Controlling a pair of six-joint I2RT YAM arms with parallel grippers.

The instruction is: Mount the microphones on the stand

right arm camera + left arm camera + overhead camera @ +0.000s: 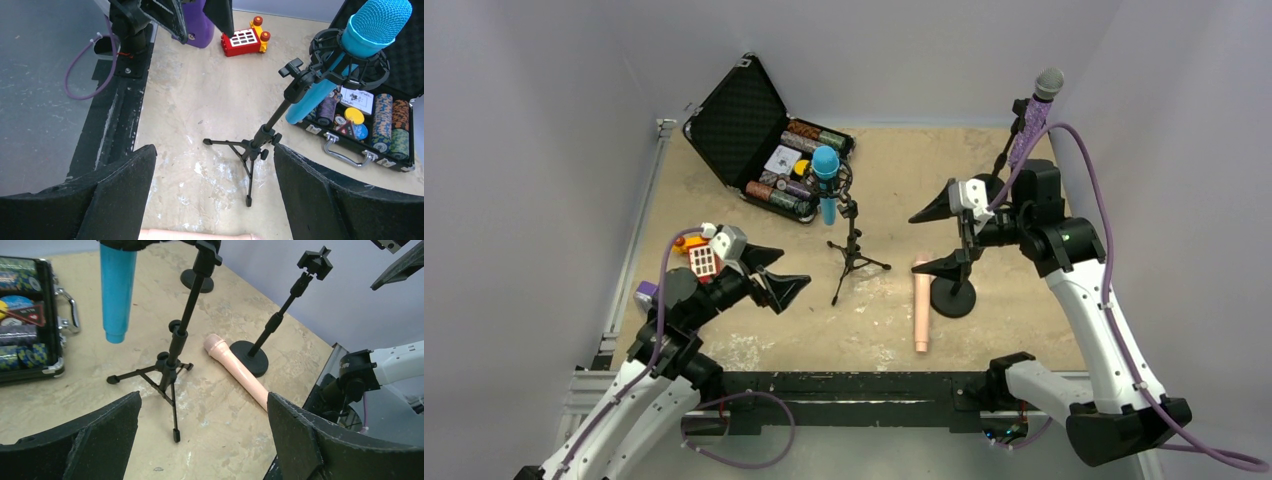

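The tripod's upper pole is bare below the tripod's clip and stands outward of my left gripper, to its right in the top view, so I need to bring the gripper around the pole.
The blue microphone sits clipped in a black tripod stand mid-table. At the back right the glittery purple microphone stands in another stand. The peach-pink microphone lies flat on the table beside a round-base stand whose clip is empty. My right gripper hangs open high above the table, holding nothing. Left of the tripod, my left gripper is open and holds nothing.
An open black case of poker chips lies at the back left. A red and yellow toy and a purple object sit by the left arm. Grey walls close in the table on both sides.
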